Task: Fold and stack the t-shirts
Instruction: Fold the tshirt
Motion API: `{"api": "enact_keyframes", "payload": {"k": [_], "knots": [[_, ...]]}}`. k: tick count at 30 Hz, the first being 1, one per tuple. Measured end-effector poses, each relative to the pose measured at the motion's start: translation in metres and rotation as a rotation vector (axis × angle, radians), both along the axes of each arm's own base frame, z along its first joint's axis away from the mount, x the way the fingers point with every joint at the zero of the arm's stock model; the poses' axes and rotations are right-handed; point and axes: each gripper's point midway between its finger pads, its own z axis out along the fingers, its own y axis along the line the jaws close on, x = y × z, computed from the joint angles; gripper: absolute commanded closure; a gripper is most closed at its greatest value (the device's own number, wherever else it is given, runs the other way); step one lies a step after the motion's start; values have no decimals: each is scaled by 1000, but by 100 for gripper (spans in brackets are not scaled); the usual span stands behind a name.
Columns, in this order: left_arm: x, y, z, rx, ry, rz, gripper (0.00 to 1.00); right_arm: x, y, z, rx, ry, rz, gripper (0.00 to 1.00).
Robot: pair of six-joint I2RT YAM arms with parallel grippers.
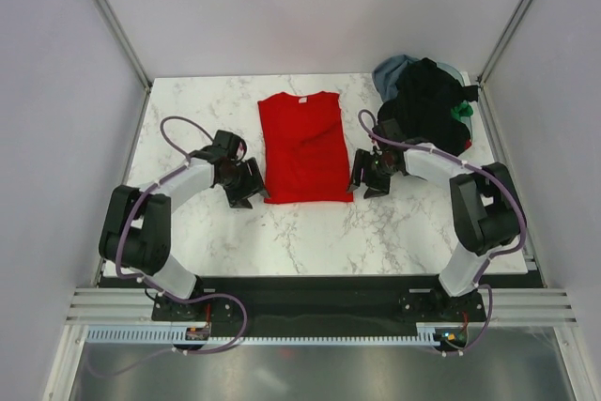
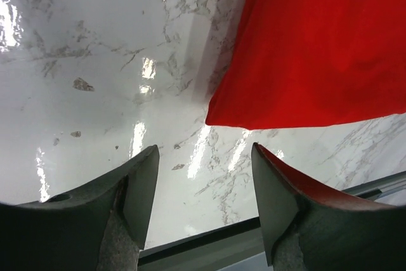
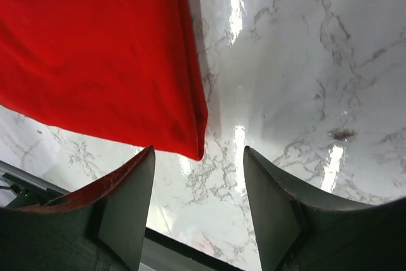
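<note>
I need to lower my right gripper next so that its open fingers go around the red t-shirt's near corner on the pile's side, then close it, because that corner is below its open fingers.
A red t-shirt (image 1: 304,146) lies flat in the middle of the marble table, sleeves folded in, collar at the far end. In the left wrist view its near left corner (image 2: 216,118) lies just beyond my fingers. My left gripper (image 1: 252,196) is open beside that corner, nothing between its fingers. My right gripper (image 1: 366,185) is open next to the shirt's near right corner (image 3: 198,150), also empty. A pile of black, grey-blue and green t-shirts (image 1: 427,100) sits at the far right corner.
White walls with metal posts (image 1: 108,16) close in the table on three sides. A black rail (image 1: 310,288) runs along the near table edge, seen past both sets of fingers. Bare marble (image 1: 188,110) lies left of the red shirt.
</note>
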Motion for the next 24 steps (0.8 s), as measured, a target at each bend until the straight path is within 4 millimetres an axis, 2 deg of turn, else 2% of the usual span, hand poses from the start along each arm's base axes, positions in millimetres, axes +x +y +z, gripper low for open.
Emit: {"api": "enact_keyframes", "payload": {"k": [3,6,9,15,20,21,24], "knots": [[-1,-6,-7,-21,-12,0,31,3,4,-7,20,-10,4,37],[5,-13,-6,-36,-46,-1,31,0,6,-18,37,0,3,40],[11,-18,-6,-45,-68,-3,34,-1,10,-19,70,0,1,42],[9,-22,-26,-33,-36,9,44,0,14,-21,101,-14,8,53],[10,-26,-28,-33,-44,22,58,-1,15,-23,108,-12,11,62],[10,-26,-28,-31,-45,23,67,-1,15,-24,110,-12,12,65],[11,-25,-31,-21,-47,41,78,-2,15,-25,109,-12,14,72]]}}
